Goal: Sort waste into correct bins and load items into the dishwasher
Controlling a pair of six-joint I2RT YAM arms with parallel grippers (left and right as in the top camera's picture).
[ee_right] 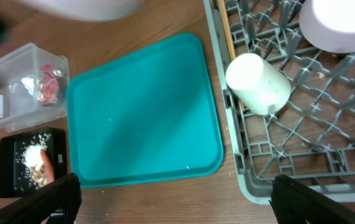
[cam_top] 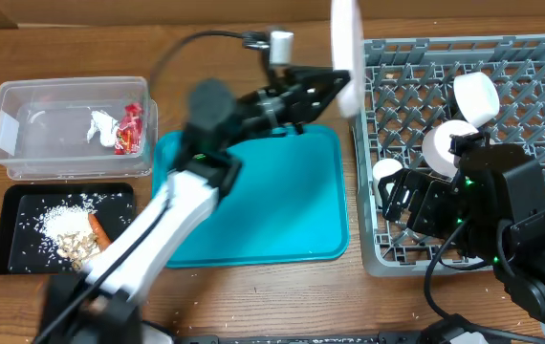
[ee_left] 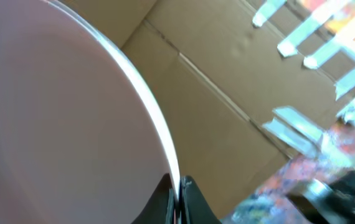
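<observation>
My left gripper lowers toward the right in the overhead view next and releases the plate [cam_top: 346, 53] there, since the rack's wires beside the white bowls stand empty.
My left gripper [cam_top: 335, 84] is shut on the rim of the white plate [cam_top: 346, 53] and holds it on edge in the air, by the left edge of the grey dishwasher rack [cam_top: 540, 57]. The left wrist view shows the fingers [ee_left: 179, 202] clamped on the plate's rim [ee_left: 71, 124]. My right gripper [ee_right: 171, 202] is open and empty above the rack's near left corner [ee_right: 252, 180]. Two white bowls [cam_top: 475, 96] [cam_top: 445, 143] and a white cup [cam_top: 387, 173] lie in the rack; the cup also shows in the right wrist view [ee_right: 256, 82].
The teal tray [cam_top: 272, 201] lies mid-table. The clear tub [cam_top: 62, 129] at far left holds the red wrapper [cam_top: 131, 129] and white paper ball [cam_top: 103, 125]. The black tray [cam_top: 24, 205] in front of it holds rice scraps [cam_top: 67, 229] and the carrot [cam_top: 99, 227].
</observation>
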